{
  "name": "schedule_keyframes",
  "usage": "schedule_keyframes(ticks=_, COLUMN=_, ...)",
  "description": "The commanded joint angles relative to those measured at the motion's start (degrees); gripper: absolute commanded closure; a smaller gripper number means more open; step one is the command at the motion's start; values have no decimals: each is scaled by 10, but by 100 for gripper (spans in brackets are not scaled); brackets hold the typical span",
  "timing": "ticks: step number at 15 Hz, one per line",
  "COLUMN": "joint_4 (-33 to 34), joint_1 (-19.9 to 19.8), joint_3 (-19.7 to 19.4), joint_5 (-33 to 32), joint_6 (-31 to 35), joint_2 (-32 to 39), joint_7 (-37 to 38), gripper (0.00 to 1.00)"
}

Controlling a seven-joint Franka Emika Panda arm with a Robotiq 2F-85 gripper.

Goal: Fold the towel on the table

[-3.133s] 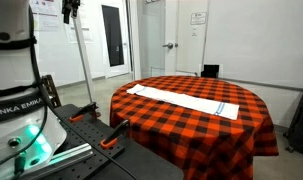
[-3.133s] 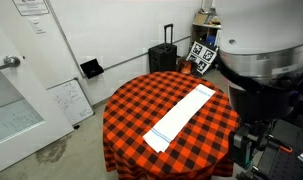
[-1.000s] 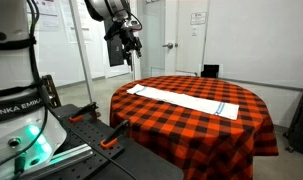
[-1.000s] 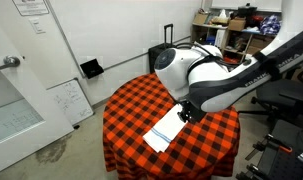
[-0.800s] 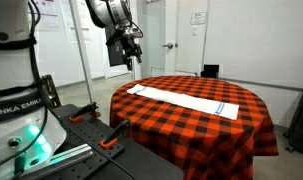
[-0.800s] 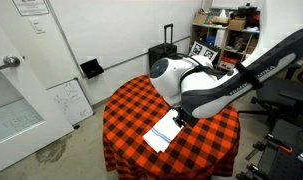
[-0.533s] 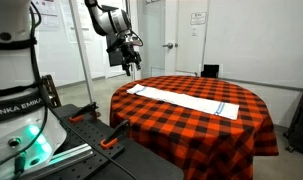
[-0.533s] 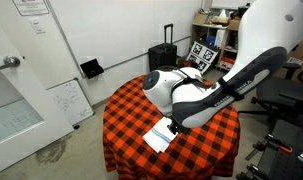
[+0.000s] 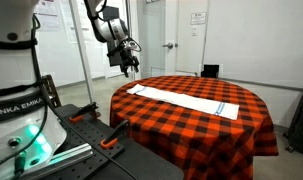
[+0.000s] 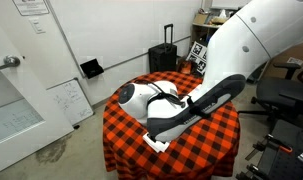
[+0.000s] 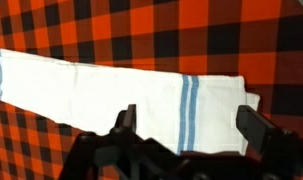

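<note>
The towel's near end past the stripes lies below my gripper's open fingers. My gripper lowers toward the right in the wrist view onto that end next.
A long white towel [image 9: 181, 100] with blue stripes near its ends lies flat across the round table with a red and black checked cloth [image 9: 191, 130]. My gripper [image 9: 128, 64] hangs open and empty in the air above the towel's end at the table edge. In an exterior view my arm [image 10: 176, 105] covers most of the towel, and its near end [image 10: 156, 144] shows. In the wrist view the open fingers [image 11: 191, 125] straddle the striped end of the towel [image 11: 101, 90] from above, without touching it.
A black suitcase [image 10: 162, 58] stands by the back wall and a small whiteboard [image 10: 69, 100] leans beside the door. Shelves and an office chair [image 10: 279, 95] stand past the table. The robot's base [image 9: 16, 105] and clamps [image 9: 106, 135] sit next to the table.
My arm has swung into view over the table and lowered toward the towel's end at the table edge. The gripper has stayed open. The towel has not moved.
</note>
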Motion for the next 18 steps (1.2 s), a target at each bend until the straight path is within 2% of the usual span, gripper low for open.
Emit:
schedule_keyframes(ticks=1, joint_4=98, joint_1=26, joint_3=-22, joint_5=16, joint_6=-21, joint_2=68, joint_7=-35, gripper=0)
schedule_keyframes(ticks=10, joint_4=253, joint_1=40, joint_3=-52, joint_5=45, joint_6=-30, joint_2=208, joint_7=-83, gripper=0)
schedule_keyframes(ticks=17, joint_4=340, joint_1=41, joint_3=-59, joint_5=106, joint_6=-79, joint_2=270, joint_7=-94, gripper=0)
schedule_keyframes(ticks=18, joint_4=349, joint_1=41, joint_3=-60, joint_5=112, joint_6=-87, joint_2=275, joint_7=-93, gripper=19)
